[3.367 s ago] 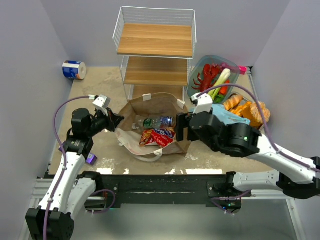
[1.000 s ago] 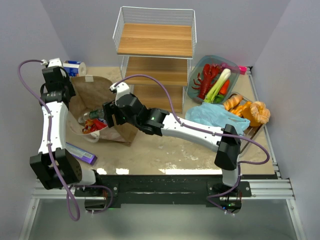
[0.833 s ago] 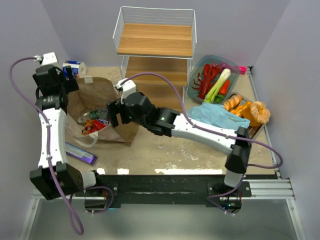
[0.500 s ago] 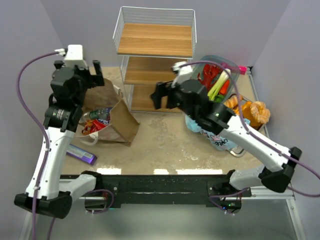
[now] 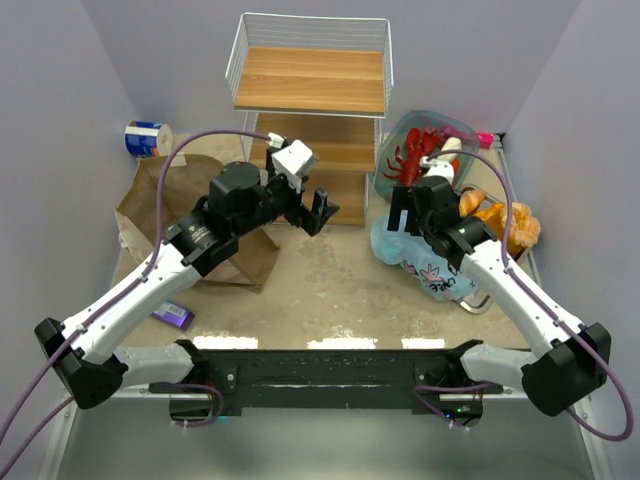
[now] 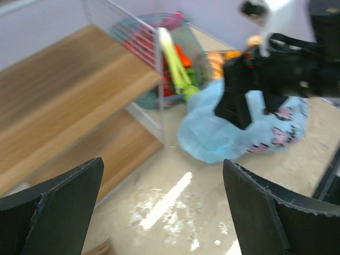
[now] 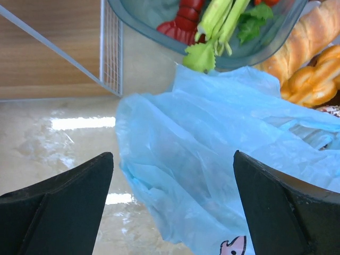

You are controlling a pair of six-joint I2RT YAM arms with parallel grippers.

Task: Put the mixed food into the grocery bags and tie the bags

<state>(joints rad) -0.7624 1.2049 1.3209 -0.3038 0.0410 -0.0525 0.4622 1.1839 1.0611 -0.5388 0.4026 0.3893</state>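
I will next move my right gripper down onto the light-blue plastic bag's loose film, at the bunched end nearest the shelf rack (image 5: 387, 241) (image 7: 153, 151).
My left gripper (image 5: 322, 212) hangs open over the sandy table in front of the shelf, with nothing between its fingers (image 6: 53, 212). My right gripper (image 5: 400, 222) is open too, just above the left end of the light-blue plastic bag (image 5: 432, 265) (image 7: 212, 164) (image 6: 234, 133). The brown paper bag (image 5: 160, 190) lies at the left, partly hidden behind my left arm; its contents do not show. A red lobster (image 5: 418, 150) (image 7: 183, 21) and a green-white leek (image 5: 446, 150) (image 7: 218, 21) lie in the teal dish. Orange-brown breads (image 5: 505, 222) (image 7: 308, 53) sit right of the plastic bag.
A wire shelf rack with wooden boards (image 5: 312, 90) stands at the back middle, close to both grippers. The teal dish (image 7: 138, 21) is beside it. A blue-and-white roll (image 5: 148, 138) lies back left, and a purple bar (image 5: 172, 316) near the front left.
Both arms left the paper bag. The left gripper swung right to mid-table and opened. The right arm pulled back over the blue plastic bag, its gripper already open.
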